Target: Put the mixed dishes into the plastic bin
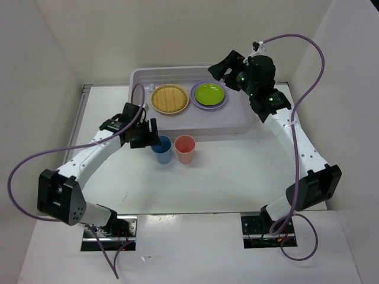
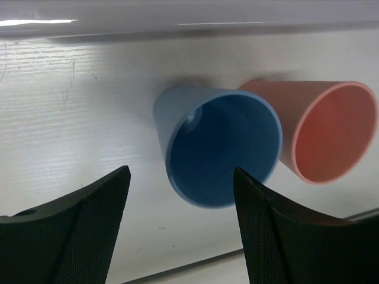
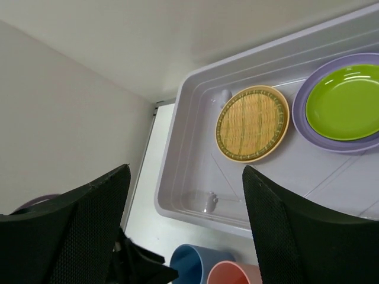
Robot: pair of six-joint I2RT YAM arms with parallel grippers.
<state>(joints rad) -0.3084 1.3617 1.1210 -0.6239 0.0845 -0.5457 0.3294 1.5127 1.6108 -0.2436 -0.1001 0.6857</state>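
Note:
The left gripper comes down over the blue cup's free rim edge (image 1: 153, 146) next, just below its open fingers, because the coral-red cup (image 1: 185, 148) crowds the opposite side.
The plastic bin (image 1: 195, 121) stands at the back of the table. In it lie a woven yellow-brown disc (image 1: 169, 98) and a lime green plate (image 1: 209, 94) stacked on a lilac plate (image 1: 192, 96). A blue cup (image 1: 161, 149) and a coral-red cup (image 1: 185, 148) stand upright side by side on the table, just in front of the bin. My left gripper (image 1: 148, 136) is open, close to the blue cup's left side. In the left wrist view the blue cup (image 2: 222, 148) sits ahead of the open fingers (image 2: 278, 236). My right gripper (image 1: 225, 70) hangs open and empty above the bin's right end.
White walls enclose the table on the left, back and right. In the right wrist view the bin's near wall (image 3: 195, 207) lies below the gripper (image 3: 186, 195), with both cups (image 3: 192, 266) in front of it. Purple cables loop from both arms.

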